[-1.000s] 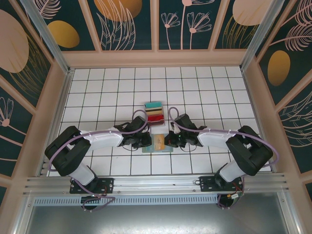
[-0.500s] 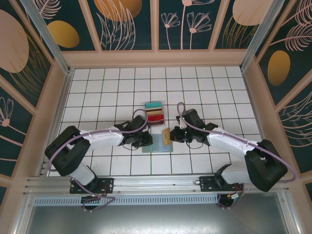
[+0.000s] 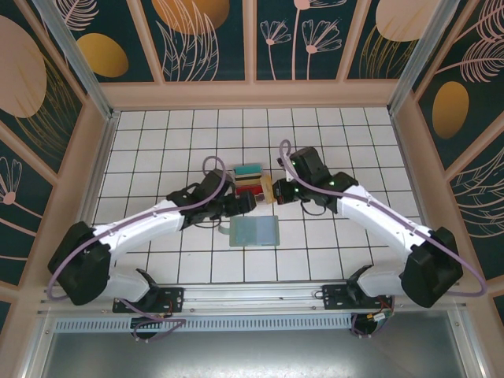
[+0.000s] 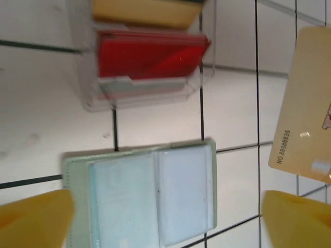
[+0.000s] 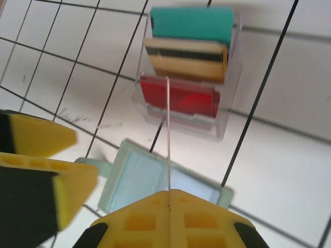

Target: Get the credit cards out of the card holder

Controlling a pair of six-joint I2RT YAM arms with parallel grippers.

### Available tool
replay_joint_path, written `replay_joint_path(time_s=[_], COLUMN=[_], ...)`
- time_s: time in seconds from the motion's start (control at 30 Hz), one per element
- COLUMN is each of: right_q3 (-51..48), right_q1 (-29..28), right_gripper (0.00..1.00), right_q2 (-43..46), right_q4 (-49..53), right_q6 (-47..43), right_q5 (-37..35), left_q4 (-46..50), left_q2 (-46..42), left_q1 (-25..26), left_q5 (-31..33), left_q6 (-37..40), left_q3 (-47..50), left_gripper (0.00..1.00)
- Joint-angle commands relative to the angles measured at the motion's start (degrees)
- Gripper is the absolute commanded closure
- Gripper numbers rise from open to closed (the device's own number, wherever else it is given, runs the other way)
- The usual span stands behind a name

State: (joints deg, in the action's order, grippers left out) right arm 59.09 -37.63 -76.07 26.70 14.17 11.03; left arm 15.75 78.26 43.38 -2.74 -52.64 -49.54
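Next, my right gripper moves over the clear tray, turns, and comes down beside the tan cards to release the tan credit card (image 3: 268, 191), which matches their color.
The card holder (image 3: 254, 231) lies open and flat on the tiles, grey-green with light-blue inner halves (image 4: 150, 191); no card shows in it. My right gripper (image 3: 277, 191) is shut on a tan credit card (image 3: 268, 191), held upright above the table beside the clear tray. That card is edge-on (image 5: 167, 129) between the pads of the right gripper (image 5: 168, 195). From the left wrist it appears as a tan face (image 4: 307, 103). My left gripper (image 3: 242, 203) hovers open above the card holder (image 5: 155, 181), its yellow fingers (image 4: 31, 219) wide apart and empty.
A clear tray (image 3: 250, 183) stands just beyond the card holder, with teal (image 5: 191, 23), tan (image 5: 183, 59) and red (image 5: 178, 98) cards stacked in it. White tiled floor lies all round; the patterned walls are far off.
The right gripper has lifted the tan card off the card holder and carried it back towards the tray. The left gripper has opened, let go of the holder and moved up and slightly back.
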Motion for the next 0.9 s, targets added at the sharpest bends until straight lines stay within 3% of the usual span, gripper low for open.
replay_joint_path(time_s=[0.0, 0.4, 0.6, 0.87], right_q3=[5.31, 12.77, 14.19, 12.01], right_q1=[-1.47, -8.21, -9.88, -11.24], right_gripper=[1.00, 1.00, 1.00, 1.00], right_q2=[-3.60, -12.69, -18.44, -21.29], right_q4=[4.72, 0.22, -4.09, -9.20], right_q6=[-12.85, -45.06, -56.06, -65.70], right_q5=[-7.33, -21.23, -26.11, -29.29], left_q4=[4.40, 11.19, 10.71, 10.57], left_q2=[-3.86, -10.00, -11.81, -11.05], left_q1=[-4.13, -13.54, -17.55, -19.18], left_q5=[4.56, 13.97, 13.95, 12.30], left_q6=[0.16, 2.99, 4.37, 4.74], left_q3=[-0.29, -0.92, -0.40, 0.35], left_gripper=[0.01, 0.01, 0.02, 0.01])
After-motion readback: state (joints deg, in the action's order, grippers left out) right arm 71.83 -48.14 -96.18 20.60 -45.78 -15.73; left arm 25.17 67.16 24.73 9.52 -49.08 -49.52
